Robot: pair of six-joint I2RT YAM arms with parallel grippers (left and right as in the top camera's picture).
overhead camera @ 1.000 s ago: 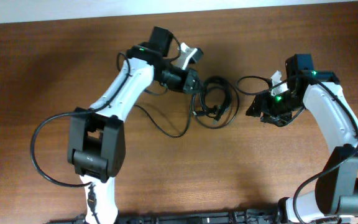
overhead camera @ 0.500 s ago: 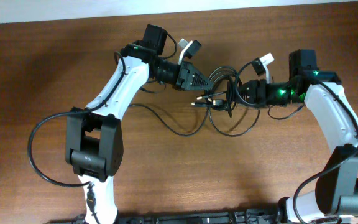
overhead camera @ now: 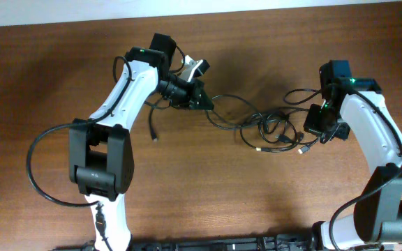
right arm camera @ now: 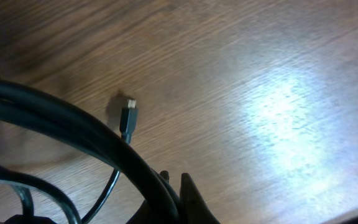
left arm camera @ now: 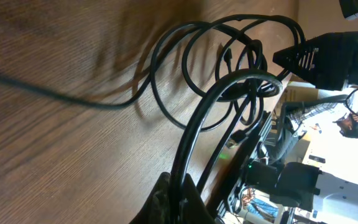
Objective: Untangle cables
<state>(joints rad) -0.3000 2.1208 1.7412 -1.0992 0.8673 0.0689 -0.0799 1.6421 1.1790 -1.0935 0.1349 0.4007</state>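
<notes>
The cord still runs into the loops, so my left gripper will next pull left in the overhead view toward the loose tail and release.
The cables are thin black cords, knotted in loops at mid-table and pulled out in a line between my two grippers. My left gripper is shut on one cord, which arches from its fingers up to the loops. A loose tail hangs down beside the left arm. My right gripper sits at the tangle's right end. It is shut, with a thick-looking cable running down between its fingers. A small plug lies on the wood just beyond.
Thick black wires loop out from the arm bases. The brown table's far edge runs along the top. Two plug ends lie just below the tangle.
The two grippers have drawn apart, left going left and right going right. The bunched loops are now stretched into a long line. The right gripper has shut.
</notes>
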